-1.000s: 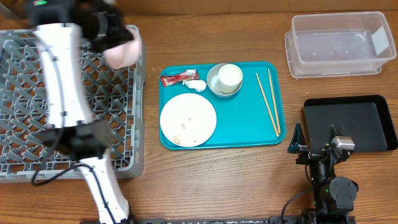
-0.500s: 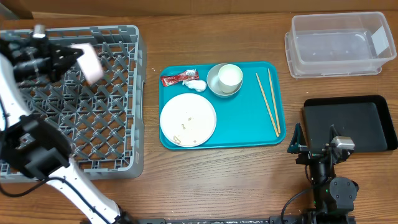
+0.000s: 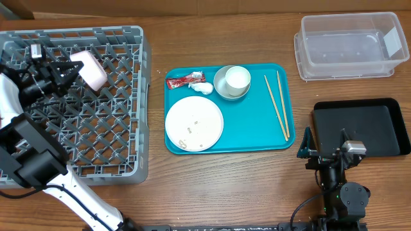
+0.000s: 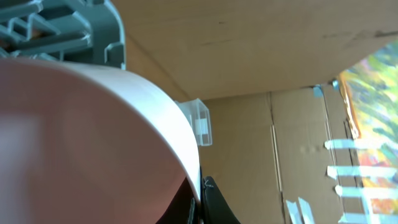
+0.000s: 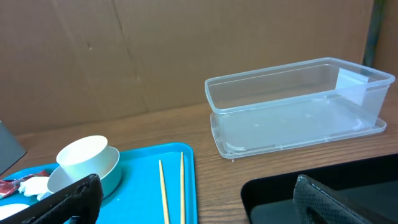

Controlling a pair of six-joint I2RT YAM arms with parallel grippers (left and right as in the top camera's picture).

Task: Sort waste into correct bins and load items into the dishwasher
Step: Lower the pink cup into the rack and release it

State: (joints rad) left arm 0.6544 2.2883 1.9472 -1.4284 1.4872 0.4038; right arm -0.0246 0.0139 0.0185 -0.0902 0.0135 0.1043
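Note:
The left gripper brings the pink cup down into the back of the grey dish rack next, since the cup is still too high to let go.
My left gripper point(image 3: 61, 70) is shut on the rim of a pink cup, held tilted over the back of the grey dish rack point(image 3: 96, 128). In the left wrist view the pink cup fills much of the frame, pinched between the jaws point(image 4: 200, 199). On the teal tray point(image 3: 250, 131) lie a white plate point(image 3: 194, 123) with food scraps point(image 3: 187, 131), a red wrapper point(image 3: 184, 79), a tissue wad point(image 3: 203, 88), a steel bowl point(image 3: 221, 86) holding a white cup point(image 3: 237, 78), and chopsticks point(image 3: 277, 106). My right gripper point(image 3: 327, 151) is open and empty beside the black tray point(image 3: 372, 125).
The clear tub point(image 3: 350, 46) stands empty at the back right, also seen in the right wrist view point(image 5: 298, 106). That view also shows the white cup point(image 5: 82, 157), the chopsticks point(image 5: 171, 190) and the black tray's corner point(image 5: 273, 193). A cardboard wall stands behind the table.
My left arm has swung left, carrying the pink cup from the rack's back right corner to over the rack's back middle part. The right arm has not moved.

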